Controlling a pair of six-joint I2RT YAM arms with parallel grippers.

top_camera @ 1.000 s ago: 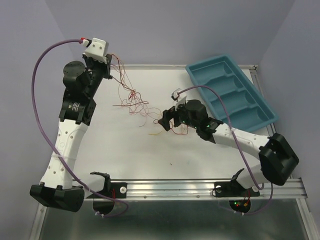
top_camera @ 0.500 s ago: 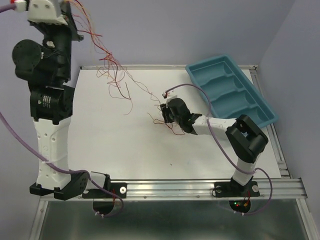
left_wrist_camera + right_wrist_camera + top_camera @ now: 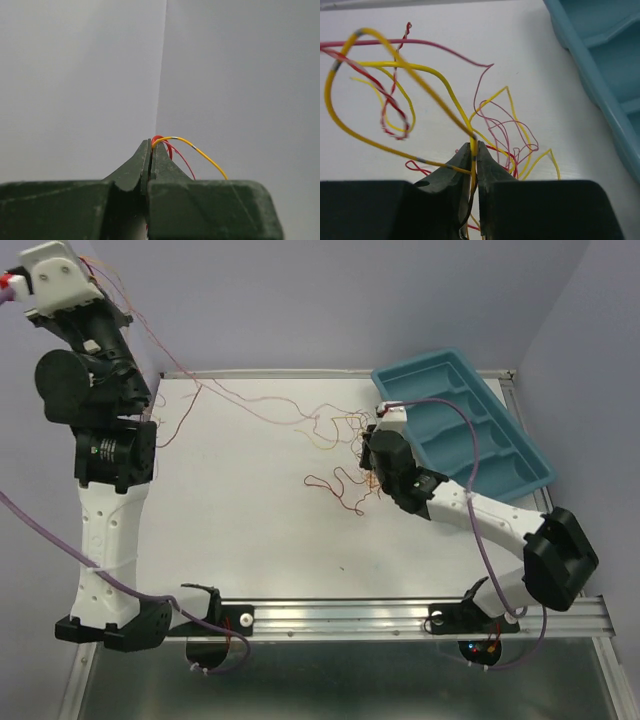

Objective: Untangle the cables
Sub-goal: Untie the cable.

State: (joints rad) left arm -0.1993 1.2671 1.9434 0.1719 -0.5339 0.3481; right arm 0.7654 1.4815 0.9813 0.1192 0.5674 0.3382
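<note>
Next I will lower my left gripper over the white table [image 3: 222, 462], tipping its fingers down, then release the red loop far from the tangle.
The cables [image 3: 330, 428] are thin red, orange and yellow strands. They stretch from high at the far left down across the white table [image 3: 230, 510] to a loose tangle near its middle. My left gripper [image 3: 151, 142] is raised well above the table's far-left corner [image 3: 100, 288]. It is shut on a red loop and a yellow strand [image 3: 200, 150]. My right gripper [image 3: 474, 145] sits low over the tangle [image 3: 370, 458], shut on a yellow strand [image 3: 445, 90] that runs between its fingers. More red and yellow loops [image 3: 510, 130] lie on the table just beyond it.
A teal compartment tray [image 3: 470, 425] lies at the far right, its rim [image 3: 585, 60] close beside my right gripper. A loose red loop [image 3: 338, 485] rests on the table left of that gripper. Purple arm cables [image 3: 470, 480] run along both arms.
My right gripper has closed on the yellow strand and shifted right, toward the tray. My left arm has swung further left while still holding strands, and the cables are drawn out between the two.
</note>
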